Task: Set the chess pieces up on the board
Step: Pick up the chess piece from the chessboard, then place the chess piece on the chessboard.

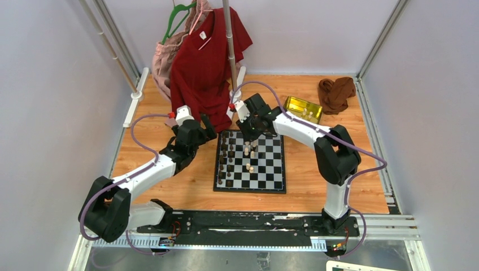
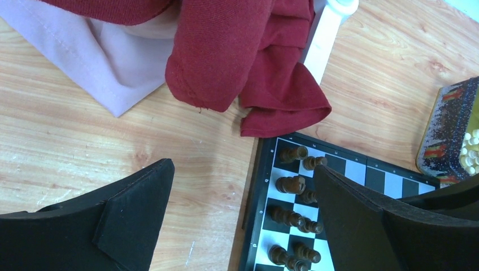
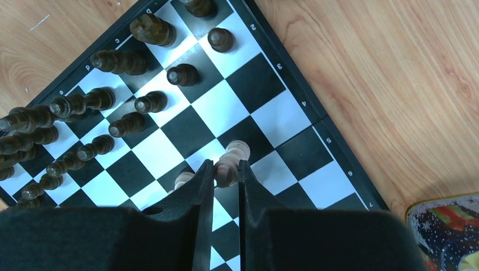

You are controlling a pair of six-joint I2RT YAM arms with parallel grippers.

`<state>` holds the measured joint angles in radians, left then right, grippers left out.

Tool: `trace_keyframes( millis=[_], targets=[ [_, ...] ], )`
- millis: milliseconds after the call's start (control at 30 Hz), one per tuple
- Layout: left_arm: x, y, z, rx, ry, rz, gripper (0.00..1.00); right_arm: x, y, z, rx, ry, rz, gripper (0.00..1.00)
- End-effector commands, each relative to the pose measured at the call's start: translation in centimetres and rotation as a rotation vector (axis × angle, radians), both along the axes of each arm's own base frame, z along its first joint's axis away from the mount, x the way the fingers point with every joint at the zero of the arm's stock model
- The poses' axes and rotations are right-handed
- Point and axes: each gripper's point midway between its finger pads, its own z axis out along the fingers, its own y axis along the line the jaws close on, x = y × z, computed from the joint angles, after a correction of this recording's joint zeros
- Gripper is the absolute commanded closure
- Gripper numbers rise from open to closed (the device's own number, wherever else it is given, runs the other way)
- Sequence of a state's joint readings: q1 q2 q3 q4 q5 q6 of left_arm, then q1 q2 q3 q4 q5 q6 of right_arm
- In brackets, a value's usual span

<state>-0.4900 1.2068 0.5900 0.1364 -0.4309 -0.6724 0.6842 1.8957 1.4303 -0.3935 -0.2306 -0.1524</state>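
Observation:
My right gripper will carry the chess piece back and to the right in the top view to the board's empty edge row (image 1: 277,156), opposite the dark pieces, and release it there.
The black-and-white board (image 1: 265,169) lies in the middle of the wooden table. Several dark pieces (image 1: 226,155) stand in two rows along its left side; they also show in the left wrist view (image 2: 291,184) and the right wrist view (image 3: 121,62). A few cream pieces (image 1: 249,151) stand near the board's middle. My right gripper (image 3: 226,172) is shut on a cream piece (image 3: 227,170) just above the board's far middle, with another cream piece (image 3: 238,149) beside it. My left gripper (image 2: 243,192) is open and empty over the board's far-left corner.
A gold tin (image 1: 303,109) holding cream pieces lies on the table behind the board at the right. A brown cloth (image 1: 336,93) lies at the far right. A red shirt (image 1: 209,62) and a pink garment hang from a rack by the board's far-left corner.

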Motion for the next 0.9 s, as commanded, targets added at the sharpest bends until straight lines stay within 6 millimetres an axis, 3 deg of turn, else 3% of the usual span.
trace_keyframes(
  millis=[0, 267, 433, 667, 867],
  targets=[
    [0.2, 0.7, 0.3, -0.004, -0.03, 0.035, 0.0, 0.9, -1.4, 1.5, 0.044, -0.025, -0.092, 1.0],
    [0.0, 0.9, 0.3, -0.007, -0.033, 0.036, 0.0, 1.2, -1.5, 4.4, 0.13, -0.059, -0.133, 1.0],
    [0.0, 1.1, 0.4, 0.002, -0.038, 0.042, 0.0, 1.2, -2.2, 7.2, 0.176, -0.117, -0.171, 1.0],
    [-0.1, 1.1, 0.2, 0.006, -0.033, 0.041, 0.0, -0.4, -6.9, 9.2, 0.159, -0.184, -0.331, 1.0],
    [-0.2, 0.9, -0.1, 0.004, -0.025, 0.026, 0.0, -3.6, -10.7, 7.7, 0.128, -0.143, -0.447, 1.0]
  ],
)
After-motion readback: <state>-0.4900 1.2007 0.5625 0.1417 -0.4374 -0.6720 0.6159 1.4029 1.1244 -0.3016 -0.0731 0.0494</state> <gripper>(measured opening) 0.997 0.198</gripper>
